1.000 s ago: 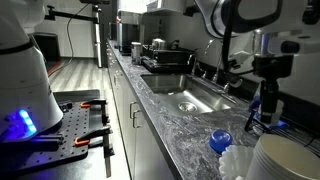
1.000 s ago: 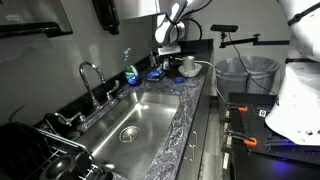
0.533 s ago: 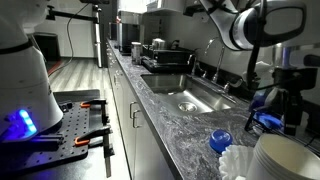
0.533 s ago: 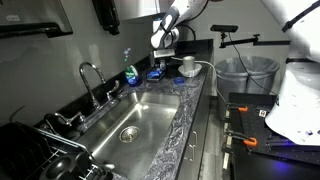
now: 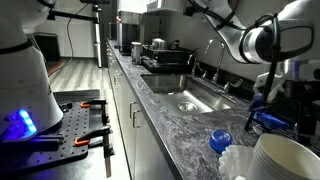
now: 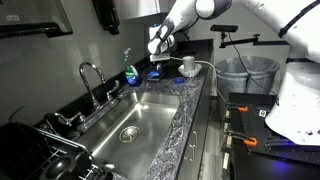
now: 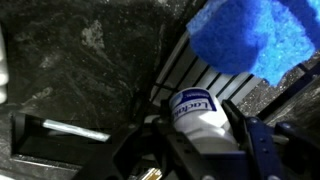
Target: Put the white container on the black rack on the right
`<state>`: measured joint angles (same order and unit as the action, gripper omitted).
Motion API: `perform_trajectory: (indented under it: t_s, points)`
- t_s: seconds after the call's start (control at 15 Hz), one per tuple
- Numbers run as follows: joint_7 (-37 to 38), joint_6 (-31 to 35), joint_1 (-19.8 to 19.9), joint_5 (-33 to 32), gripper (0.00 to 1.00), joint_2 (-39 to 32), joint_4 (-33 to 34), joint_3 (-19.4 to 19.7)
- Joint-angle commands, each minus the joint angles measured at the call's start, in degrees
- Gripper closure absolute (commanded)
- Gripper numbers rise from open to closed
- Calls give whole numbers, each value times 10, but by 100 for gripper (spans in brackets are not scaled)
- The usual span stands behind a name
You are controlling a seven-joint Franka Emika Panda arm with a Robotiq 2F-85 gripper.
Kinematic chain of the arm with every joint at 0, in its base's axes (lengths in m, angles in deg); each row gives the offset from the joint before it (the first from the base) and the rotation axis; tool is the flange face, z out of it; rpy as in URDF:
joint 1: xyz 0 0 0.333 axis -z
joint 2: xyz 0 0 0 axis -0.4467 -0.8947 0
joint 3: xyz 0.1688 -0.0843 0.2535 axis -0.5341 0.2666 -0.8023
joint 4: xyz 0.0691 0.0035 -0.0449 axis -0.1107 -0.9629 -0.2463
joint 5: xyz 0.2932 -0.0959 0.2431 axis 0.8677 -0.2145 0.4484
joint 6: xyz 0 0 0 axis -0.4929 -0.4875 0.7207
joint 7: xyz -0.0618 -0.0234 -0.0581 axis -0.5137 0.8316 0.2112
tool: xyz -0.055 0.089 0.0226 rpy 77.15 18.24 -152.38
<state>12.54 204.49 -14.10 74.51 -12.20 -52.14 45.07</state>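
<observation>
The white container [image 7: 195, 112] hangs above the black rack. Next it goes down onto the thin bars [image 7: 202, 80] beside the blue spongy object, and my gripper releases it.
In the wrist view my gripper [image 7: 200, 128] is shut on the white container [image 7: 195, 112], a small round tub with a blue-lettered label, one finger on each side. Under it are the thin bars of the black rack [image 7: 188, 66]; the tub hangs above them. A blue spongy object [image 7: 250, 35] lies on the rack just beyond. In both exterior views the gripper [image 5: 284, 88] [image 6: 155, 44] hovers over the rack [image 5: 268, 121] [image 6: 163, 74] at the counter's end near the wall. The tub itself is too small to make out there.
A steel sink [image 6: 135, 115] with a faucet [image 6: 92, 78] fills the middle of the marble counter [image 5: 175, 130]. A stack of white bowls [image 5: 285, 160] and a blue-topped object [image 5: 219, 140] stand close to the camera. A white bowl [image 6: 188, 65] sits beside the rack. Another dish rack [image 6: 40, 150] holds dishes.
The arm has carried the held tub sideways toward the wall and over the black rack. The gripper has stayed shut.
</observation>
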Motion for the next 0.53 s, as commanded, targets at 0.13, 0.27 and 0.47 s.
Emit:
perform_trajectory:
  t_s: [0.13,0.27,0.47]
  points:
    - [8,-48,18,8,71,-46,83,-12]
    - [6,-56,23,11,71,-57,100,-18]
    - [4,-67,31,14,71,-68,122,-25]
